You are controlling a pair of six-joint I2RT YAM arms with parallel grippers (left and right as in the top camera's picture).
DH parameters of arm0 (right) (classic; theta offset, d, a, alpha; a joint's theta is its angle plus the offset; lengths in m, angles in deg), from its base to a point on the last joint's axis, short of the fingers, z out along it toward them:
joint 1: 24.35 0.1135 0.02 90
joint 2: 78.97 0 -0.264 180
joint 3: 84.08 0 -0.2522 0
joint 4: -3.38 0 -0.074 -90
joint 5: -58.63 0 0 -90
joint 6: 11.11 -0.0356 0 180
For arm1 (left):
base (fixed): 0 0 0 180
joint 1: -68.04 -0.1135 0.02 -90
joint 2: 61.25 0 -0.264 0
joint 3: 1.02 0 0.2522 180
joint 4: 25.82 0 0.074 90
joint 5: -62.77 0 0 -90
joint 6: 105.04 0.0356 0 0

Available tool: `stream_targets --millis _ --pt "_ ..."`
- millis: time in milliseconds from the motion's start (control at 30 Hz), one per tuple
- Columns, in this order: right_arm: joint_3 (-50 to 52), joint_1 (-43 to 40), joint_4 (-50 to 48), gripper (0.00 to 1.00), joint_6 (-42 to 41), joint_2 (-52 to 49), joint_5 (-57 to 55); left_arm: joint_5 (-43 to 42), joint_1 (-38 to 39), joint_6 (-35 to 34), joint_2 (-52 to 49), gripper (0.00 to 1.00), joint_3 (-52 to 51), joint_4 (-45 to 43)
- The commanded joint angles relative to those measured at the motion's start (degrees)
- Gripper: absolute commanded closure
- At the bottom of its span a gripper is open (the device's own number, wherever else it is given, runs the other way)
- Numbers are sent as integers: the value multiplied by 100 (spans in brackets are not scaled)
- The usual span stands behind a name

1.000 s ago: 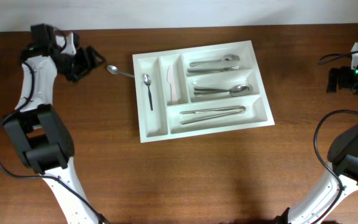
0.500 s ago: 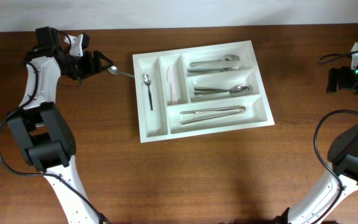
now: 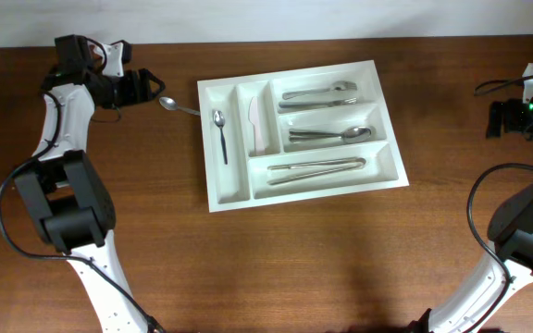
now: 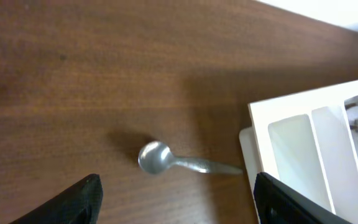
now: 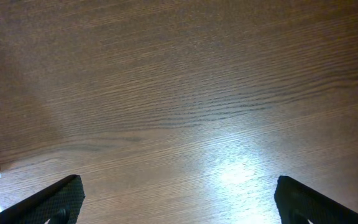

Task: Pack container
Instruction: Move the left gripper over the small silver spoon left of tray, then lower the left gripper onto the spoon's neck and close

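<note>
My left gripper goes down toward the right in the overhead view onto the metal spoon's bowl next. The spoon's handle end lies close against the container's side.
The white container lies mid-table, its corner also in the left wrist view. It holds a small spoon, a white knife, forks, spoons and knives. A loose metal spoon lies on the table just left of the container, its handle tip near the rim; it shows in the left wrist view. My left gripper is open, just left of that spoon's bowl; in its wrist view the gripper straddles the spoon. My right gripper is open and empty at the far right.
The brown wooden table spreads around the container. A white wall edge runs along the back. A dark cable lies by the right arm.
My left gripper has moved right and slightly back toward the loose spoon. The spoon, container and right arm have not moved.
</note>
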Motion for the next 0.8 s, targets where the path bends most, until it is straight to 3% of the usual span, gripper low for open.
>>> stream_targets --millis 0,767 --pt "35 -33 -4 1 -61 -31 35 74 24 -262 -304 20 20 -177" --pt "35 -33 -4 1 -61 -31 35 72 186 -426 -525 21 20 -385"
